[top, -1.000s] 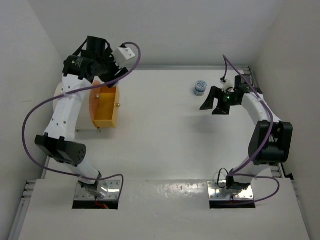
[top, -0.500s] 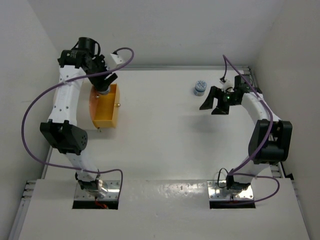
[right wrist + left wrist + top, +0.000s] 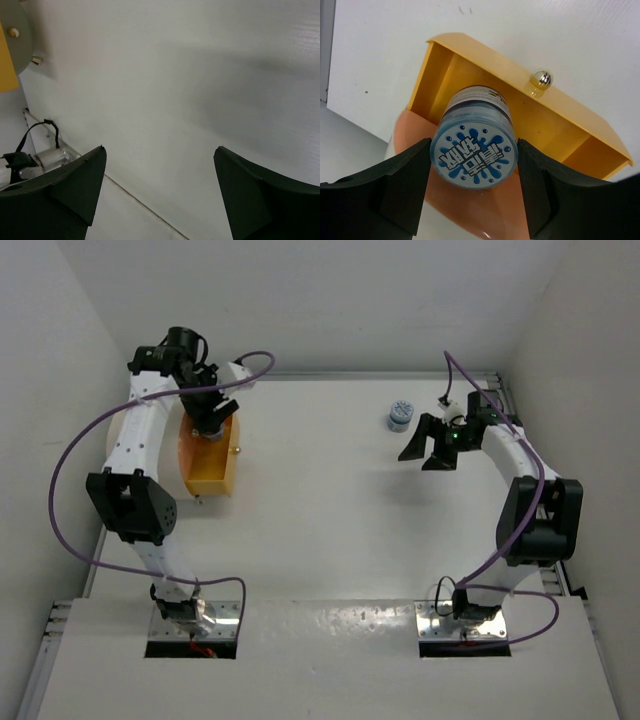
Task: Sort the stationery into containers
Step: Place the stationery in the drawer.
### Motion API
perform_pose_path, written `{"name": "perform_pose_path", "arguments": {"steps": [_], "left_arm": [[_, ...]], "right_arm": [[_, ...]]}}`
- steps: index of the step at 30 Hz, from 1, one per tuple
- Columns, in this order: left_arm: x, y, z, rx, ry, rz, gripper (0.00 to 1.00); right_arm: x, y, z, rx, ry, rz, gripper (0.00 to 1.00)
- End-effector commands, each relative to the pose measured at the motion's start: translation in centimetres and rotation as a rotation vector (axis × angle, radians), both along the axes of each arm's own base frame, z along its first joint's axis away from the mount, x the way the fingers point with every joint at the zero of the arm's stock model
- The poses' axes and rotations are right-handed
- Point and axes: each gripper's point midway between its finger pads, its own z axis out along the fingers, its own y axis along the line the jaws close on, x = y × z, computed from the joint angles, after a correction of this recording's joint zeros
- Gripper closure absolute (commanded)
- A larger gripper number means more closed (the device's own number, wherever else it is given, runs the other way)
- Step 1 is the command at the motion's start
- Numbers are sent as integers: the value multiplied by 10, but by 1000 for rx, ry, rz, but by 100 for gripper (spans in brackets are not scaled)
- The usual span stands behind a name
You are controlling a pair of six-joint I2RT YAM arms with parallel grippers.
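Note:
I will next move my left gripper down to release the blue-and-white piece in the far end of the open orange drawer (image 3: 210, 462), because the bottom of the drawer is bare there.
My left gripper (image 3: 208, 420) is shut on a round blue-and-white piece (image 3: 474, 152), its splash-printed face towards the wrist camera. It holds the piece in the mouth of the open orange drawer (image 3: 210, 462), whose metal knob (image 3: 540, 79) shows on the front wall (image 3: 570, 107). The cream drum (image 3: 168, 478) lies behind the left arm, mostly hidden. A second blue-and-white piece (image 3: 399, 416) sits on the table at the back right. My right gripper (image 3: 428, 452) is open and empty just right of it, and only bare table shows between its fingers (image 3: 75, 185). No pens and no pink-and-tan cylinder are in view.
White walls enclose the table on the left, back and right. The right wrist view shows the table's near edge, a cable and an arm base (image 3: 47, 157) at lower left, and the drum's knobbed face (image 3: 15, 25) far off.
My left gripper has swung down from a raised pose to the open drawer, carrying the round piece. The right arm has not moved.

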Motion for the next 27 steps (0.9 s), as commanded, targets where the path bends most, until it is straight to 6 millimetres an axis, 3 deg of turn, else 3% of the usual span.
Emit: {"name": "perform_pose_path", "arguments": {"steps": [1, 18, 27], "left_arm": [[10, -4, 1, 7, -47, -63, 100], [21, 2, -35, 14, 30, -136, 99], [24, 6, -43, 33, 48, -120, 81]], "right_arm": [[11, 4, 13, 15, -57, 18, 13], [10, 6, 9, 15, -47, 31, 13], [14, 8, 9, 7, -49, 35, 13]]}}
